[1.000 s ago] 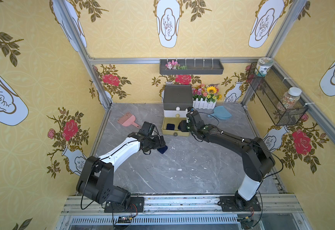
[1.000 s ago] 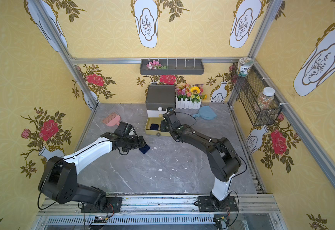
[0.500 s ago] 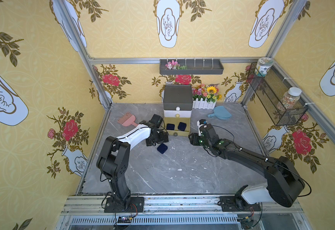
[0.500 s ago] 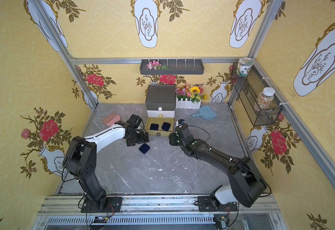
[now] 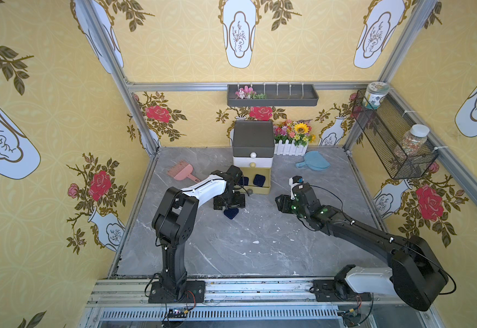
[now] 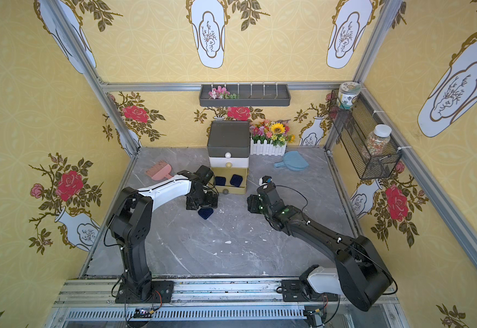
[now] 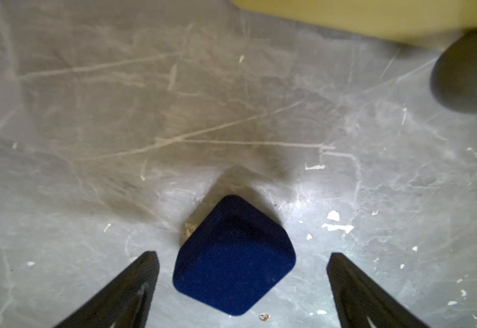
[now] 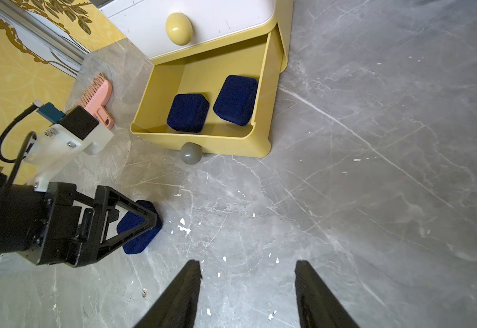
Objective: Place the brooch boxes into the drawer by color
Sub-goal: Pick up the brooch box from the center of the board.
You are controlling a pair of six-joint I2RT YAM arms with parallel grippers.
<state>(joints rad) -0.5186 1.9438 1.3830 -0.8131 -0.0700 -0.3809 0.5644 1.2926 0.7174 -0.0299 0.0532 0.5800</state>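
Observation:
Next, my left gripper moves down and closes its open fingers on the side corners of the third navy brooch box (image 5: 230,213) (image 7: 234,262), since they already straddle it just below.
The drawer chest (image 5: 253,142) stands at the back with its olive-yellow bottom drawer (image 8: 217,142) pulled out. Two navy brooch boxes (image 8: 187,112) (image 8: 236,99) lie inside it, seen in both top views too (image 5: 259,179) (image 6: 219,180). A third navy brooch box (image 7: 233,255) (image 5: 230,213) lies on the table in front of the drawer. My left gripper (image 7: 242,254) (image 6: 202,202) is open, a finger on each side of this box with gaps between. My right gripper (image 8: 248,267) (image 5: 281,203) is open and empty over bare table right of the drawer.
A pink brush (image 5: 182,171) lies left of the chest and a blue pan (image 5: 314,164) to its right. A flower fence (image 5: 292,139) stands at the back. A grey wall tray (image 5: 272,95) and a wire basket (image 5: 393,142) with jars hang on the walls.
My right gripper left a navy box in the yellow drawer, opened and drew back to the right. My left gripper has come over the navy box on the table.

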